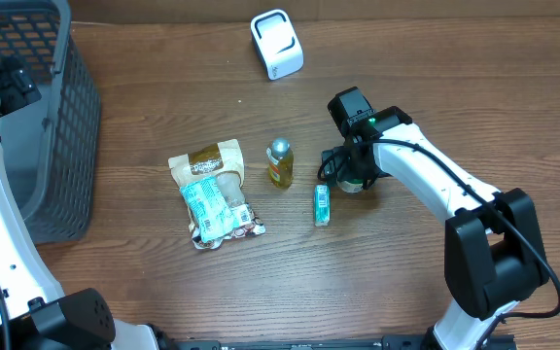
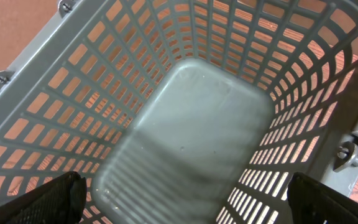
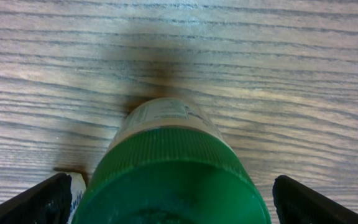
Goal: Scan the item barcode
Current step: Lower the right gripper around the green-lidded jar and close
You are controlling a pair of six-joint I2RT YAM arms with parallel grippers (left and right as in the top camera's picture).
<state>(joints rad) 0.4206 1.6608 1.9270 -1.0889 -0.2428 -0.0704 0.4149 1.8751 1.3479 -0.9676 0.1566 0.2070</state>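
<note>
I will lower my right gripper past the green ribbed cap [image 3: 166,168] and close around the bottle's body [image 3: 168,114], because my open fingers clear the cap on both sides.
A bottle with a green ribbed cap [image 3: 166,168] stands upright on the wooden table, right under my right gripper [image 3: 179,208]. That gripper is open: its black fingers [image 3: 39,202] flank the cap with a clear gap on each side. From overhead the right gripper [image 1: 350,177] covers most of this bottle. The white barcode scanner [image 1: 276,44] stands at the back of the table. My left gripper [image 2: 185,199] hangs open over the grey basket [image 2: 191,124], with nothing between its fingers.
A small green box [image 1: 322,205] lies just left of the right gripper. A small amber bottle with a silver cap [image 1: 279,163] and a snack bag [image 1: 214,192] sit further left. The grey basket [image 1: 61,146] fills the table's left side.
</note>
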